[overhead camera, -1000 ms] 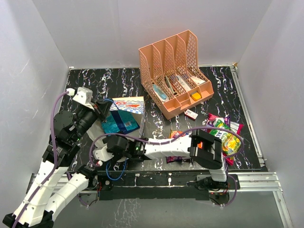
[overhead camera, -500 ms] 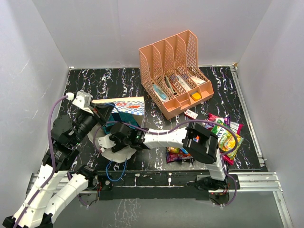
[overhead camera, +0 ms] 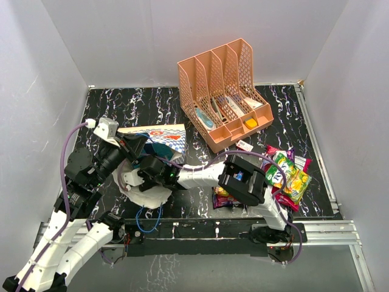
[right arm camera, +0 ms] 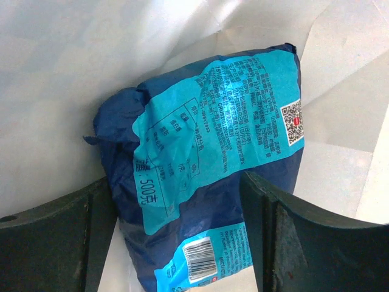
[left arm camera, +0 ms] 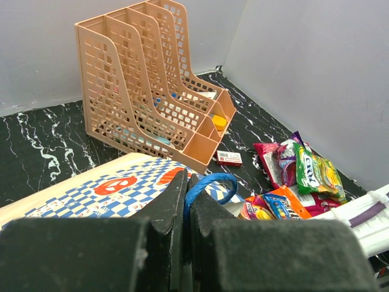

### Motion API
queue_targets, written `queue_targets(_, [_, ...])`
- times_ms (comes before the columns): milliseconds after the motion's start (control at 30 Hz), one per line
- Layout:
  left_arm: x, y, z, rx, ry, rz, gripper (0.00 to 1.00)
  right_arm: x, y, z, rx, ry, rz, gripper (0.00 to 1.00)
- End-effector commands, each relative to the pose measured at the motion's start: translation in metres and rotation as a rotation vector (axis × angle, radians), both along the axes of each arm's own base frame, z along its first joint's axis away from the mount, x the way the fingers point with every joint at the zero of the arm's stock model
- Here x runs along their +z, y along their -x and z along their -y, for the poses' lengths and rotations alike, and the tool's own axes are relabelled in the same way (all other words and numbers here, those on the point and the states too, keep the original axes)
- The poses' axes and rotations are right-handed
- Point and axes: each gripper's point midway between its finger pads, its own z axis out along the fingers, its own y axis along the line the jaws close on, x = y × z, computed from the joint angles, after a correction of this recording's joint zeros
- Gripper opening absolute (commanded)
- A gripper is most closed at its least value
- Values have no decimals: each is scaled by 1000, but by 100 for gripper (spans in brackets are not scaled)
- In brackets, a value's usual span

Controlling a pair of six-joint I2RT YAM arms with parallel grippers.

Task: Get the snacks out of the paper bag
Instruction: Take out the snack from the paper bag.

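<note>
The blue snack packet point(right arm camera: 219, 140) is already between my right gripper's open fingers; they should next ease slightly outward and close across its near part.
The paper bag point(overhead camera: 165, 135) lies on its side at the left, mouth toward me. My left gripper point(overhead camera: 132, 145) is shut on its blue cord handle point(left arm camera: 208, 185), and the checked side of the bag point(left arm camera: 115, 187) shows below. My right gripper point(overhead camera: 150, 172) is reached into the bag's mouth. In the right wrist view it point(right arm camera: 176, 188) is open, its fingers point(right arm camera: 304, 237) on either side of a blue snack packet point(right arm camera: 219, 140) lying on the bag's white inside. More snacks lie outside: a green-yellow and magenta pile point(overhead camera: 287, 176) and an orange packet point(overhead camera: 223, 194).
The peach mesh organizer point(overhead camera: 222, 91) stands at the back centre with small items in its slots, and also shows in the left wrist view point(left arm camera: 146, 85). A small red-white box point(overhead camera: 244, 145) lies in front of it. White walls close in on three sides.
My left gripper has barely moved and still holds the handle. My right gripper has moved left and forward into the bag, toward the blue packet.
</note>
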Motion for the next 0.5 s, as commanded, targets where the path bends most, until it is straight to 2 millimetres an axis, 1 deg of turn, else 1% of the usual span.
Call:
queue_targets(0, [19, 7, 2, -25, 35, 49, 0, 19, -33, -12, -81, -99, 116, 74])
queue_targets(33, [18, 7, 2, -24, 33, 49, 0, 18, -36, -11, -91, -101, 137, 67])
queue_targets(67, [19, 7, 2, -24, 31, 49, 0, 18, -41, -10, -109, -107, 155, 56])
queue_targets(100, [18, 7, 2, -23, 29, 47, 0, 20, -45, -9, -125, -117, 170, 49])
queue_targets(200, [18, 8, 1, -21, 29, 47, 0, 30, -51, -10, -140, -143, 187, 37])
queue_targets(300, [16, 6, 0, -11, 23, 43, 0, 41, -52, -12, -139, -150, 190, 26])
queue_targets(433, [11, 0, -7, 40, 13, 21, 0, 66, -46, -12, -122, -197, 167, 8])
queue_targets(467, [10, -2, -9, 53, 12, 15, 0, 74, -44, -12, -118, -211, 165, 8])
